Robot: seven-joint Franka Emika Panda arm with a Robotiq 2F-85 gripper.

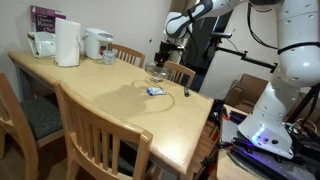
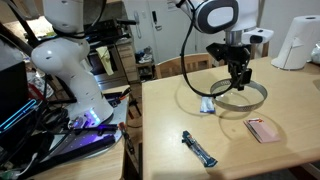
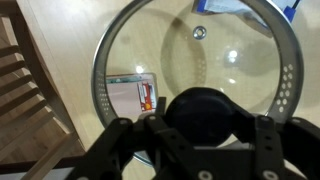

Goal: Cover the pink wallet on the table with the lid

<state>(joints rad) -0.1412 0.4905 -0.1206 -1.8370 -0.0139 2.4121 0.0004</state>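
As the pink wallet (image 2: 263,129) (image 3: 130,97) is still uncovered, my gripper moves the lid to the left in the wrist view, over the wallet, next. It then lowers the lid and releases the knob once the wallet is covered.
My gripper (image 2: 238,76) (image 1: 165,47) is shut on the dark knob of the round glass lid (image 2: 240,97) (image 1: 157,72) and holds it a little above the light-wood table (image 2: 290,155) (image 1: 110,105). In the wrist view the knob sits between my fingers (image 3: 198,125), and the lid (image 3: 235,50) fills the picture. The pink wallet (image 2: 263,129) lies flat on the table, just in front of the lid and apart from it. In the wrist view it (image 3: 133,94) shows through the glass at the left, near the rim.
A blue-white packet (image 2: 207,105) (image 3: 292,10) lies beside the lid. A black and blue object (image 2: 200,148) lies near the table's end. A small bluish item (image 1: 154,90) lies below the lid. Kettle, paper roll (image 1: 67,43) and chairs (image 1: 100,130) stand around.
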